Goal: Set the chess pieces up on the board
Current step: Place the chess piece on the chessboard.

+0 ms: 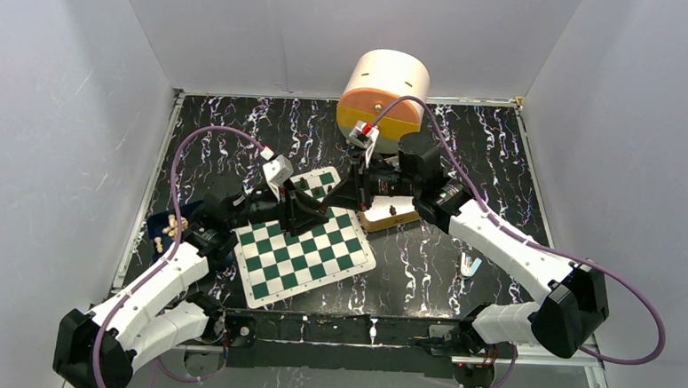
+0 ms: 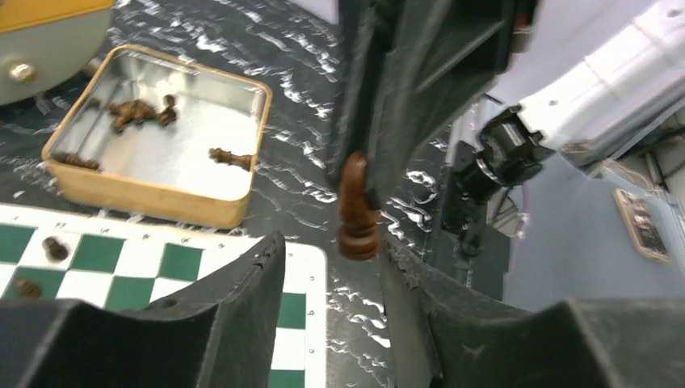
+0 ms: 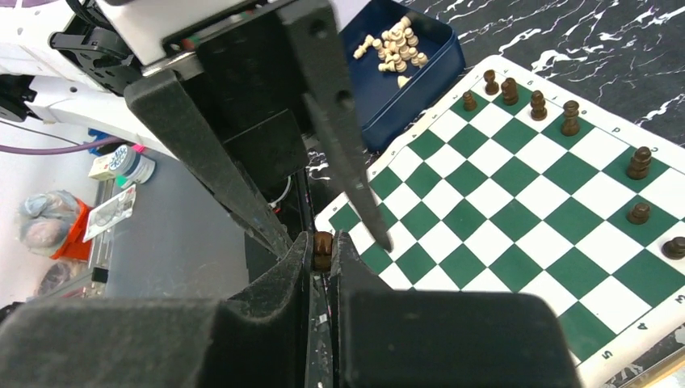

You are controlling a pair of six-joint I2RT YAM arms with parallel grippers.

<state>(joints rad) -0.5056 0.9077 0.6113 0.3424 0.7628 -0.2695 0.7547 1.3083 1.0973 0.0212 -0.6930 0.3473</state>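
Note:
Next, the right gripper swings outward, tips downward and lowers to release, as the empty white square [image 1: 315,182] [image 3: 669,191] beside the far row's last piece lies below and outward of it.
A dark brown chess piece [image 2: 358,208] hangs in the air with my right gripper [image 3: 322,242] shut on its top; the same piece [image 3: 322,249] shows as a small knob between the pads. My left gripper [image 2: 331,242] is open, its fingers standing either side of the piece's base, the right finger close to it. Both grippers meet above the far edge of the green-and-white board [image 1: 306,254]: left gripper [image 1: 308,212], right gripper [image 1: 345,194]. Several dark pieces [image 3: 571,118] stand along one edge of the board [image 3: 517,210].
A tan tin tray [image 2: 161,202] beyond the board holds several dark pieces [image 2: 137,111] lying flat. A blue tray [image 3: 404,73] left of the board holds light pieces. A round cream and orange container [image 1: 383,94] stands at the back. A small item [image 1: 470,266] lies right of the board.

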